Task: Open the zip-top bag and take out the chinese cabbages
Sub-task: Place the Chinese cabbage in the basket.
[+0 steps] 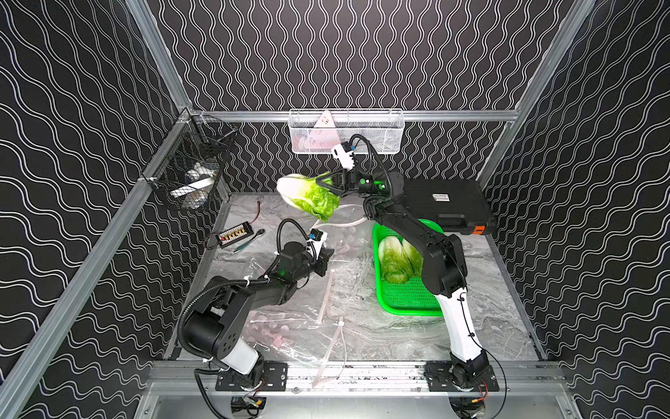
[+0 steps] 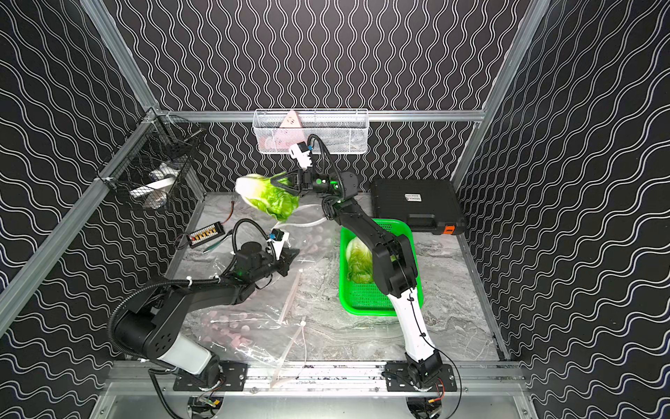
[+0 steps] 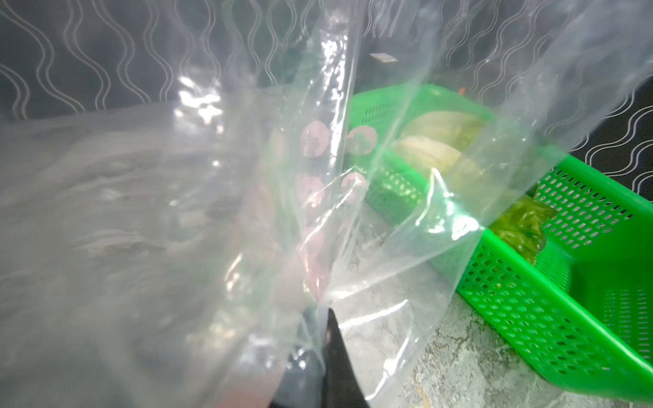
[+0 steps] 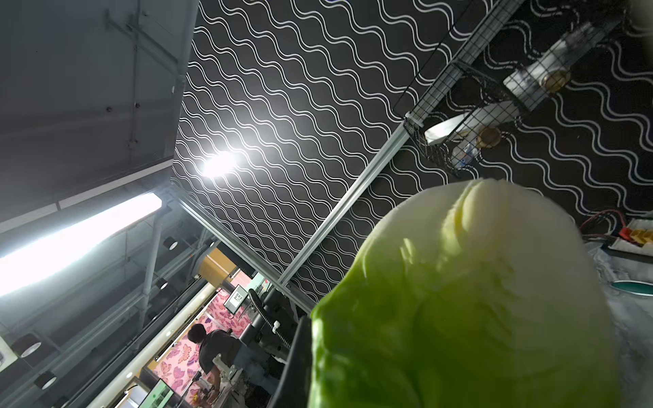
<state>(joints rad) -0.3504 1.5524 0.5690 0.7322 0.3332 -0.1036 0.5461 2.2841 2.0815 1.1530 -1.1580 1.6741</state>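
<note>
That end of the basket is still empty. My right gripper needs to move back and down over the free bottom at the green basket's near end point(image 1: 408, 295) and let go of the cabbage there.
My right gripper point(image 1: 327, 185) point(image 2: 286, 185) is shut on the leafy end of one chinese cabbage point(image 1: 306, 196) point(image 2: 264, 197) and holds it in the air over the back of the table. In the right wrist view this cabbage point(image 4: 477, 300) fills the frame beside one black finger point(image 4: 296, 356). Below it lies the clear zip-top bag point(image 1: 344, 235) point(image 2: 311, 235) with pink prints, its mouth open. My left gripper point(image 1: 325, 259) point(image 2: 289, 258) point(image 3: 327, 318) is shut on the bag's film point(image 3: 176, 212). Two more cabbages point(image 1: 393, 259) point(image 2: 359, 261) lie in the green basket point(image 1: 409, 301) point(image 2: 366, 301).
More clear plastic with pink zip strips point(image 1: 290, 326) lies at the front by the left arm's base. A black case point(image 1: 446, 203) sits at the back right. A circuit board point(image 1: 235, 234) and a teal tool point(image 1: 246, 243) lie at the left. Wire baskets point(image 1: 346, 132) point(image 1: 195, 163) hang on the walls.
</note>
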